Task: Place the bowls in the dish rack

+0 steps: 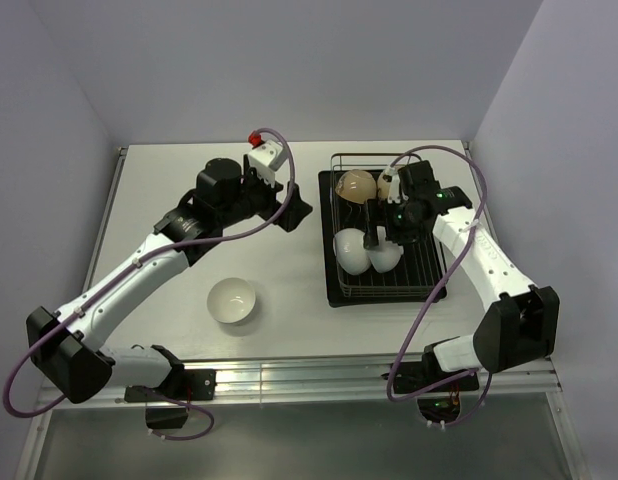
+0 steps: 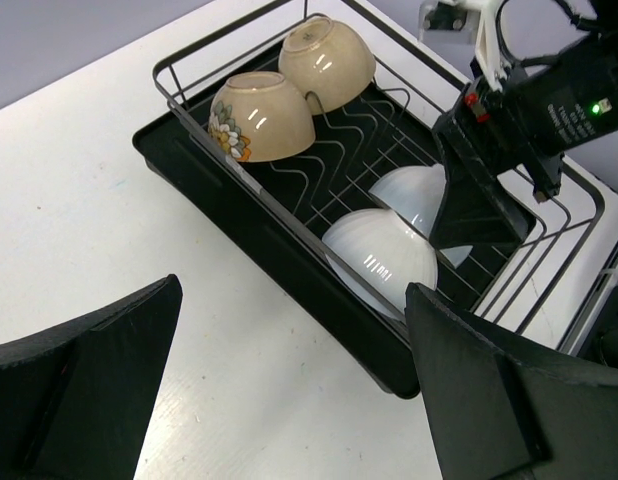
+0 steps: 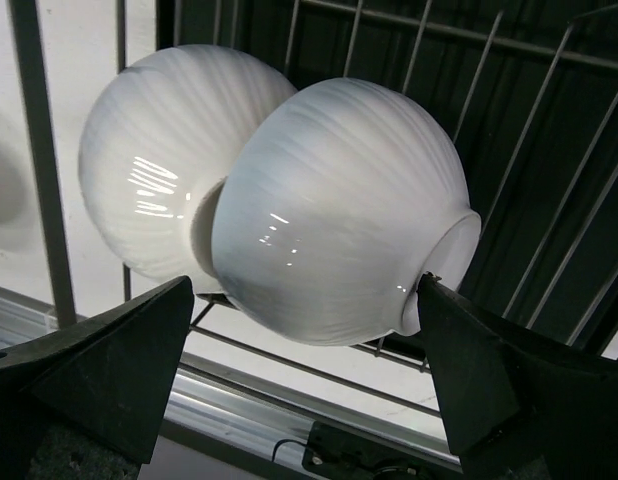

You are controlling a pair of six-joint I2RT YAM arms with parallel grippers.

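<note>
The loose white bowl is still lying there outside the rack, so my left gripper should next swing back and down to straddle the bowl's far rim.
The dish rack stands at right centre. Two tan bowls lean on its far tines, two white bowls on its near tines. Another white bowl sits upright on the table, left of the rack. My right gripper is open over the racked white bowls; in the right wrist view its jaws straddle the nearer white bowl, and the right fingertip touches that bowl's foot. My left gripper is open and empty above the table beside the rack's left side.
The table is white, with walls at the back and sides. A metal rail runs along the near edge. Purple cables loop from both arms. The left arm reaches diagonally over the table, above and beyond the loose bowl.
</note>
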